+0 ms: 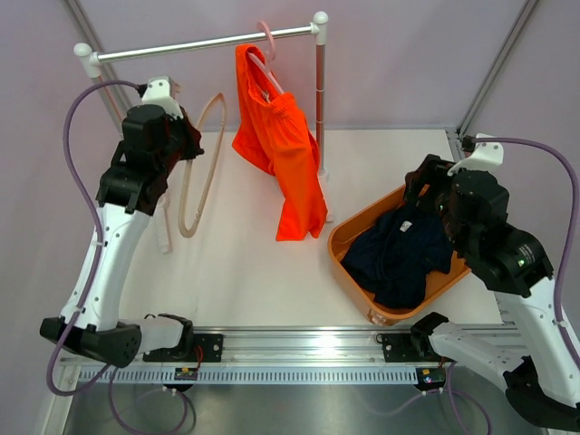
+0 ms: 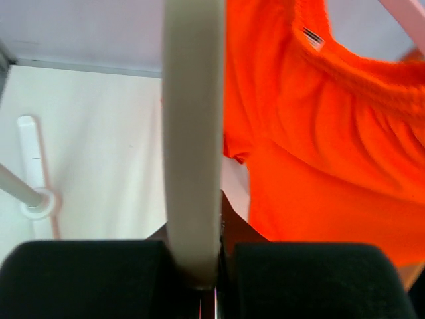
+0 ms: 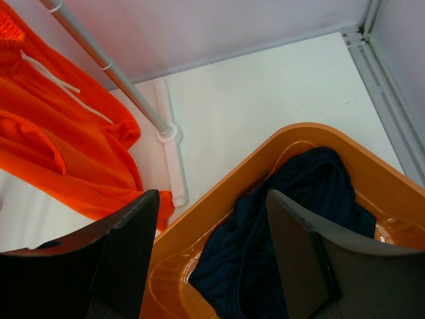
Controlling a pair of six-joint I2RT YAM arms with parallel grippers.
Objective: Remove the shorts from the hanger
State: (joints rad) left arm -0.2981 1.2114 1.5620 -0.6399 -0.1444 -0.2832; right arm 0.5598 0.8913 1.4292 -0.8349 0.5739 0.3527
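Note:
My left gripper holds the beige hanger and will next lift it outward to the rack's bar, to the left of the orange shorts, then lower it a little. That part of the bar is empty, so the hanger should go there.
The orange shorts [image 1: 276, 145] hang from a pink hanger [image 1: 265, 50] on the rack rail; they also show in the left wrist view [image 2: 319, 146] and the right wrist view [image 3: 53, 146], where the white drawstring is visible. The navy shorts [image 1: 399, 258] lie crumpled in an orange basket [image 1: 349, 227]; they also show in the right wrist view [image 3: 285, 226]. My left gripper [image 1: 186, 136] is shut on an empty beige hanger [image 1: 201, 163], whose bar [image 2: 192, 133] runs between the fingers of that gripper [image 2: 199, 279]. My right gripper [image 1: 426, 195] is open and empty above the basket's far left rim [image 3: 219, 193], its jaws [image 3: 212, 259] wide apart.
The white clothes rack has a grey rail [image 1: 181, 45] and an upright post [image 1: 321, 100] with a white foot [image 3: 172, 166] right beside the basket. A second rack foot [image 2: 30, 166] is at the left. Metal frame rails run along the table's right and near edges.

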